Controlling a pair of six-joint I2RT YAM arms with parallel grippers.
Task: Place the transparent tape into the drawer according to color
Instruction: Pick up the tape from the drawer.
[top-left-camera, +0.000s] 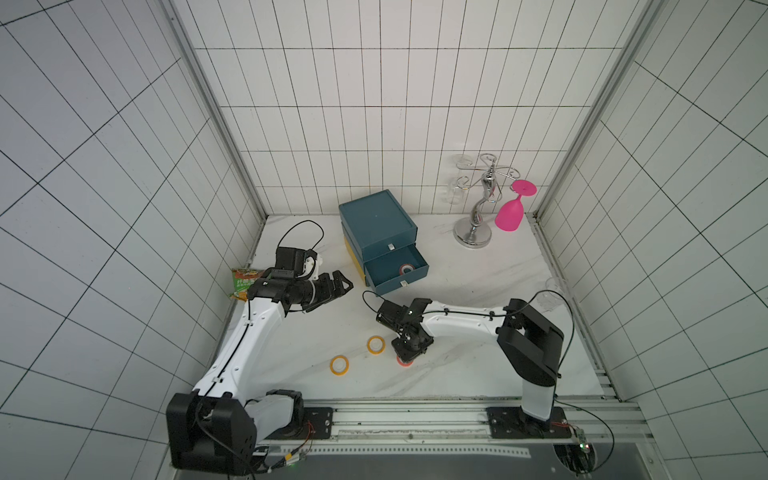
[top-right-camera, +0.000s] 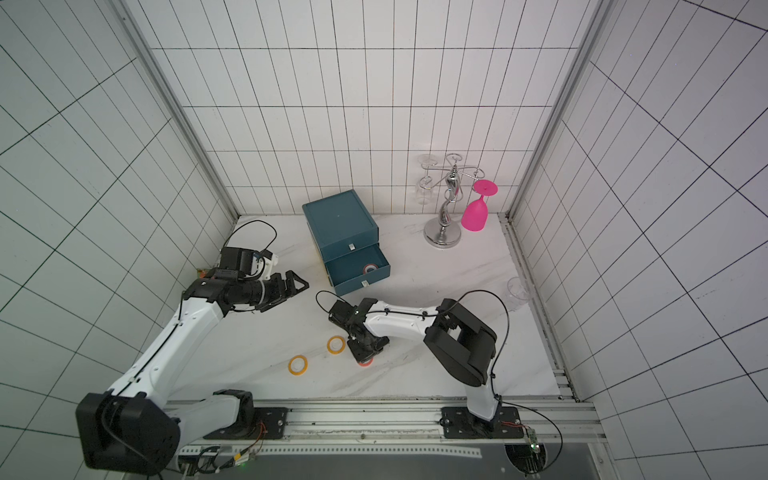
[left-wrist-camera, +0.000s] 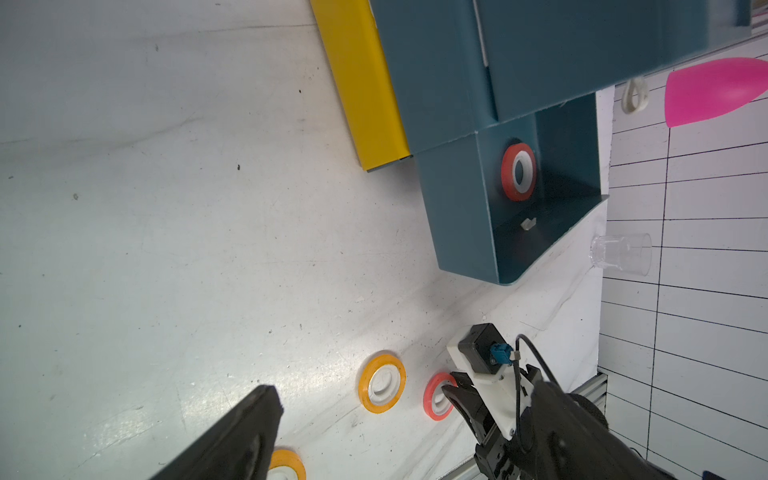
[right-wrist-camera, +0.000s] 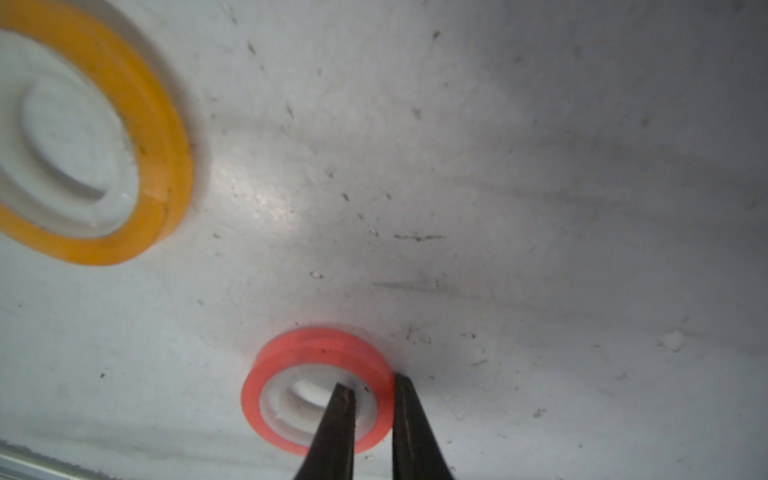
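I will lift my right gripper, move it outward to the open drawer there, and lower and release the tape beside the drawer's red-pink roll.
A red-pink transparent tape roll (right-wrist-camera: 291, 349) lies flat on the white table, seen in both top views (top-left-camera: 404, 363) (top-right-camera: 365, 363). My right gripper (right-wrist-camera: 370, 384) points down at it, one finger in the core and the other against the outer rim, pinching the wall. Two orange-yellow rolls (top-left-camera: 375, 345) (top-left-camera: 339, 365) lie just left of it. Another red-pink roll (top-left-camera: 406, 269) (left-wrist-camera: 509, 172) rests inside the open drawer (top-left-camera: 386, 285) of the blue cabinet. My left gripper (top-left-camera: 347, 284) hovers open and empty left of the drawer.
A yellow box (left-wrist-camera: 365, 91) sits against the cabinet's left side. A chrome glass rack (top-left-camera: 478, 208) with a pink glass (top-left-camera: 509, 214) stands at the back right. A clear cup (top-left-camera: 552, 295) is by the right edge, and a snack packet (top-left-camera: 243, 282) by the left wall.
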